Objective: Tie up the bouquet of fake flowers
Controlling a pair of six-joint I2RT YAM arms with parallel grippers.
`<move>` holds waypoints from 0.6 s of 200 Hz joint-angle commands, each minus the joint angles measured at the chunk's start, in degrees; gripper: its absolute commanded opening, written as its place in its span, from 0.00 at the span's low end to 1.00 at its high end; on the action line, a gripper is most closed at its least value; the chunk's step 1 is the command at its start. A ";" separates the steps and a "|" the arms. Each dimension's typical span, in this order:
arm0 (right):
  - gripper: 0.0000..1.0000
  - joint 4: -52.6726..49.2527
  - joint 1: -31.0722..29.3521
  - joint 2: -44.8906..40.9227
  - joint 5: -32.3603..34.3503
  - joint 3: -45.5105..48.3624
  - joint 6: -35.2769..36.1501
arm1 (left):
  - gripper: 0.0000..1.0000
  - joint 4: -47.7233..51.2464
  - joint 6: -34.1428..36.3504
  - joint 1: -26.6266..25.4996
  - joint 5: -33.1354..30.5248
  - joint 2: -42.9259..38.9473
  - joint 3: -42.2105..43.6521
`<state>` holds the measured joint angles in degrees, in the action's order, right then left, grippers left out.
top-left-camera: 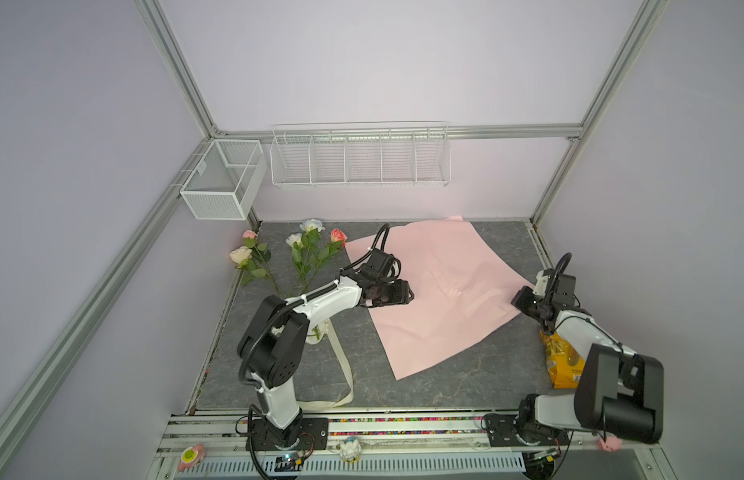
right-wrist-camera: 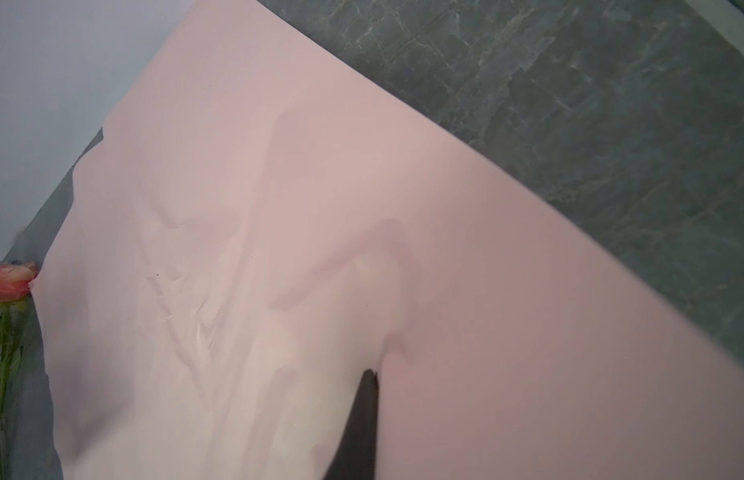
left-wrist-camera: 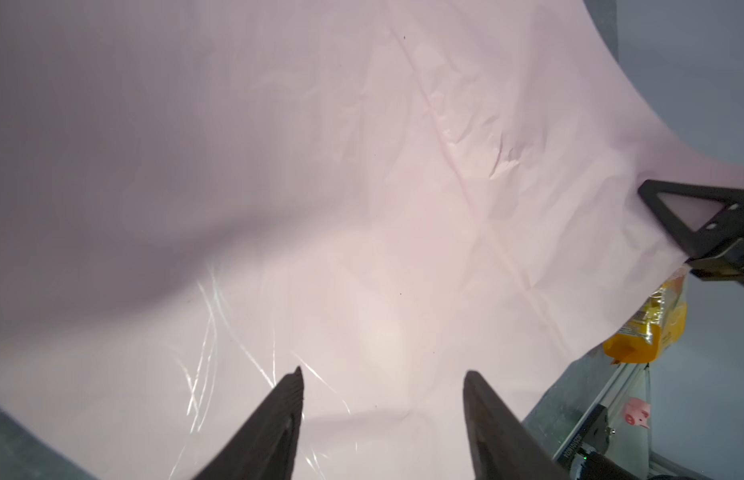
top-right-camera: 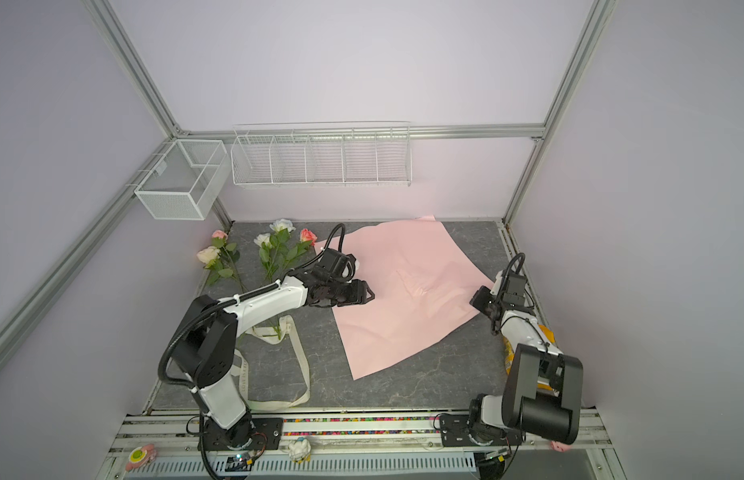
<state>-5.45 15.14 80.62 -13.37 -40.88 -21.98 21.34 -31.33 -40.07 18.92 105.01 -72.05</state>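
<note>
My right gripper should move the pink sheet's held corner outward and down to the right side of the tabletop and release it, as that corner hangs above the tabletop.
The fake flowers (top-left-camera: 304,249) (top-right-camera: 274,249) lie loose at the back left of the table in two small groups, not bundled as a bouquet. One coral rose (right-wrist-camera: 8,282) touches the left edge of a pink paper sheet (top-left-camera: 437,282) (top-right-camera: 403,291) spread flat in the middle. My left gripper (top-left-camera: 410,296) (top-right-camera: 370,296) (left-wrist-camera: 383,372) hovers open over the sheet's left part, with only paper (left-wrist-camera: 362,208) between its fingers. My right gripper (top-left-camera: 518,297) (top-right-camera: 478,297) (right-wrist-camera: 372,374) is shut on the sheet's right corner, and the paper (right-wrist-camera: 279,249) hides one of its fingers.
A long cream ribbon (top-left-camera: 345,365) (top-right-camera: 299,361) loops on the table front left, partly under the left arm. A yellow bag (top-left-camera: 563,361) (left-wrist-camera: 648,328) stands by the right arm. Two white wire baskets (top-left-camera: 360,160) (top-left-camera: 223,178) hang on the walls, the long one at the back and the smaller one on the left.
</note>
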 commanded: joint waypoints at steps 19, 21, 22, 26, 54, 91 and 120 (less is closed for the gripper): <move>0.06 -4.06 -0.11 6.73 -6.42 -5.46 6.44 | 0.58 -0.06 0.47 -1.38 2.40 3.37 1.66; 0.06 -4.55 -0.17 7.16 -6.30 -5.95 6.73 | 0.58 -0.20 0.41 -1.45 2.43 3.27 2.01; 0.06 -4.82 -0.23 7.35 -6.27 -6.22 6.93 | 0.58 -0.27 0.36 -1.47 2.48 3.23 2.27; 0.06 -5.59 -0.26 7.94 -5.98 -7.07 7.31 | 0.57 -0.61 0.04 -1.57 2.56 3.06 3.04; 0.06 -7.87 -0.55 11.87 -7.93 -10.96 11.31 | 0.54 -3.45 -2.05 -2.43 3.64 1.18 9.20; 0.06 -11.83 -1.86 16.37 -5.18 -15.46 15.80 | 0.50 -8.25 -6.08 -4.31 4.31 -1.62 16.85; 0.06 -15.55 -1.83 18.84 -0.38 -18.75 18.79 | 0.48 -10.64 -8.79 -7.16 4.78 -2.86 19.86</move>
<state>-16.21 13.43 97.62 -17.58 -57.12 -8.25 11.51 -36.62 -44.71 22.87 102.30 -55.40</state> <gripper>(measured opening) 0.064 0.485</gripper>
